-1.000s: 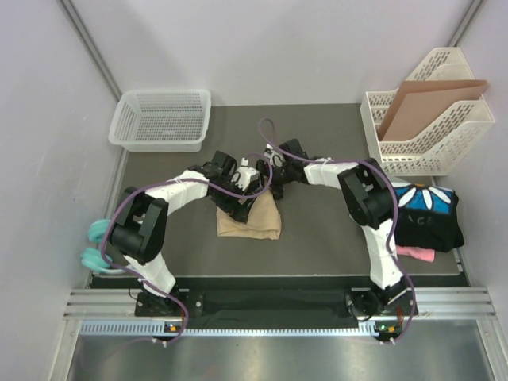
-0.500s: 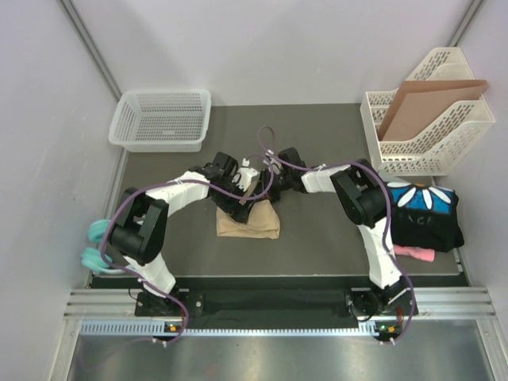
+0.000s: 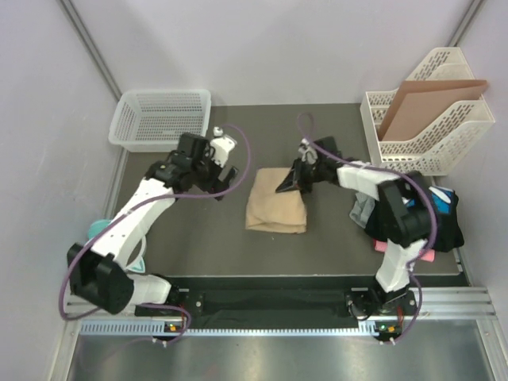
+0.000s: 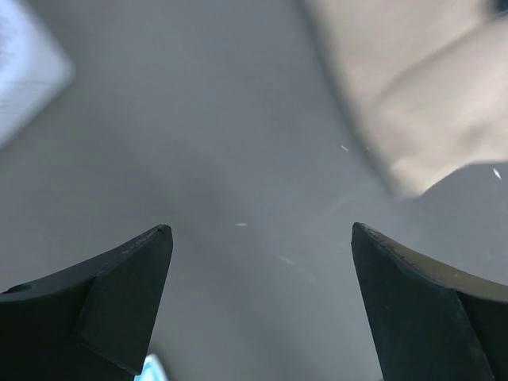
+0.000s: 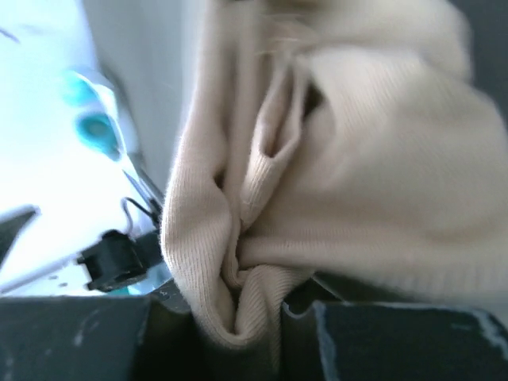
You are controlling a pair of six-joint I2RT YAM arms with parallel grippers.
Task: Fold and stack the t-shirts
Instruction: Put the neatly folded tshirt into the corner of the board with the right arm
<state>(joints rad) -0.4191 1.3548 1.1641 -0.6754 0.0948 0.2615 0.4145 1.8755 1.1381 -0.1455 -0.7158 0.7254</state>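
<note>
The black daisy t-shirt lies to my right gripper's right in the top view, so my right gripper will lift across to above it next and release the fold of the tan t-shirt.
The tan t-shirt lies folded in the middle of the dark mat. My right gripper is shut on a bunched fold at its upper right edge. In the right wrist view that tan cloth is pinched between the fingers of the right gripper. To the left of the shirt, my left gripper hovers open and holds nothing. Its fingers stand wide over bare mat, with the tan t-shirt off to the upper right. The black daisy t-shirt lies at the right edge on a pink one, partly hidden by the right arm.
A white basket stands at the back left. A white file organiser with a brown cardboard sheet stands at the back right. A teal item hangs off the mat's left edge. Grey cloth shows under the right forearm.
The right gripper shut on the tan t-shirt's edge and drew it to the right. The left gripper left the shirt and swung back left toward the basket.
</note>
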